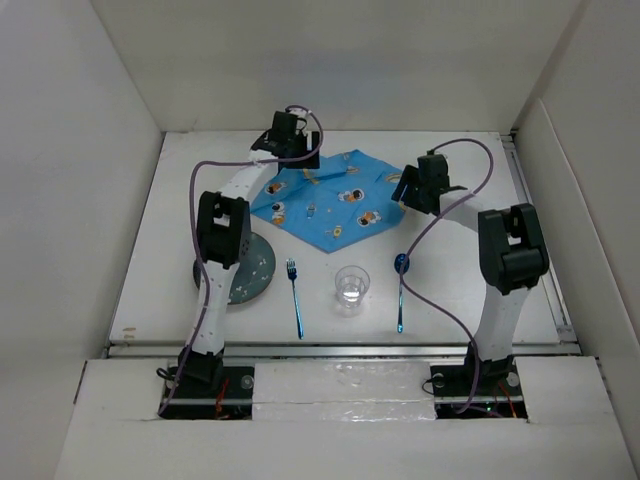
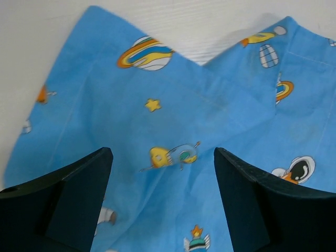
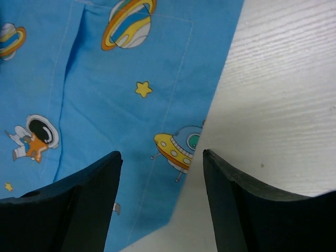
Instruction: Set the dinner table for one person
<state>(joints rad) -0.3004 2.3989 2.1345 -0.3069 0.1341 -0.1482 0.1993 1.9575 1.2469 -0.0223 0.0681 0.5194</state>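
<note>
The placemat's yellow spaceship print [image 1: 309,176] [image 2: 174,156] is below, between the open fingers, so my left gripper will lower its fingers onto it next and pinch that cloth.
The white dinner table [image 1: 460,290] holds a blue space-print placemat [image 1: 330,200] lying askew at the back centre. My left gripper [image 1: 283,150] is open and empty over the placemat's left corner; the cloth [image 2: 173,121] fills its view. My right gripper [image 1: 412,188] is open and empty over the placemat's right edge [image 3: 131,105], one finger over cloth, one over bare table. A grey plate [image 1: 258,268] lies front left, partly hidden by the left arm. A blue fork [image 1: 296,296], a clear glass [image 1: 352,287] and a blue spoon [image 1: 401,290] lie in a row at the front.
White panels wall the table on the left, back and right. A metal rail [image 1: 340,346] runs along the near edge by the arm bases. Purple cables loop over both arms.
</note>
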